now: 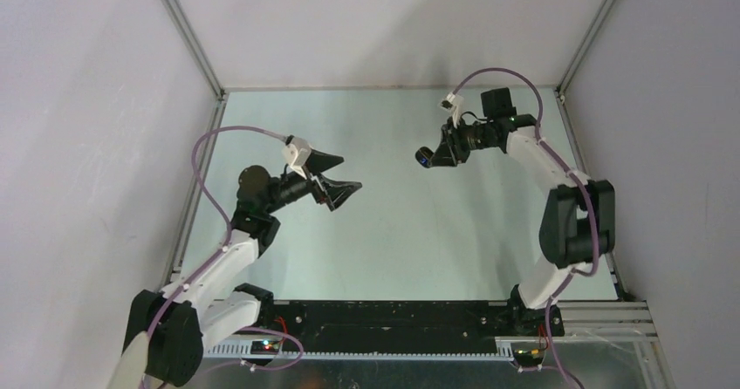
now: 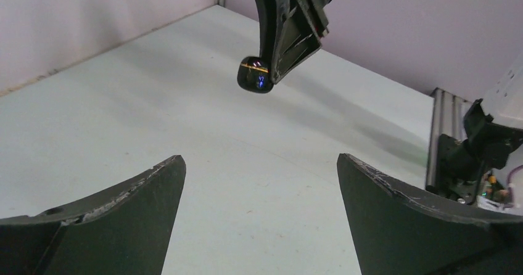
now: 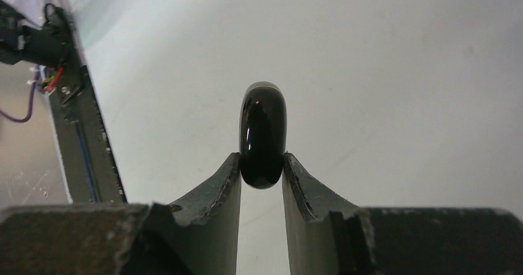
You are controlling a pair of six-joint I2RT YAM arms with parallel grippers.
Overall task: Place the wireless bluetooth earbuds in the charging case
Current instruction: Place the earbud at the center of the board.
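Observation:
My right gripper needs to move the black case down and toward the right in the top view, onto the pale green table top [image 1: 443, 170], because the case is still hanging above it.
My right gripper [image 1: 434, 156] is shut on a glossy black pebble-like charging case [image 1: 424, 157] and holds it in the air above the far middle of the table. In the right wrist view the case [image 3: 263, 127] stands edge-on, pinched at its lower end between the fingertips of the right gripper [image 3: 261, 159]. My left gripper [image 1: 350, 171] is open and empty, raised left of centre and facing the case. In the left wrist view the left gripper [image 2: 259, 158] is wide open, and the case [image 2: 255, 76] hangs ahead of it. No earbuds show in any view.
The pale green table top [image 1: 393, 241] lies inside white walls with aluminium corner posts [image 1: 188, 36]. A black base plate [image 1: 393, 319] with wiring runs along the near edge. A metal rail [image 3: 83, 139] lies at the left of the right wrist view.

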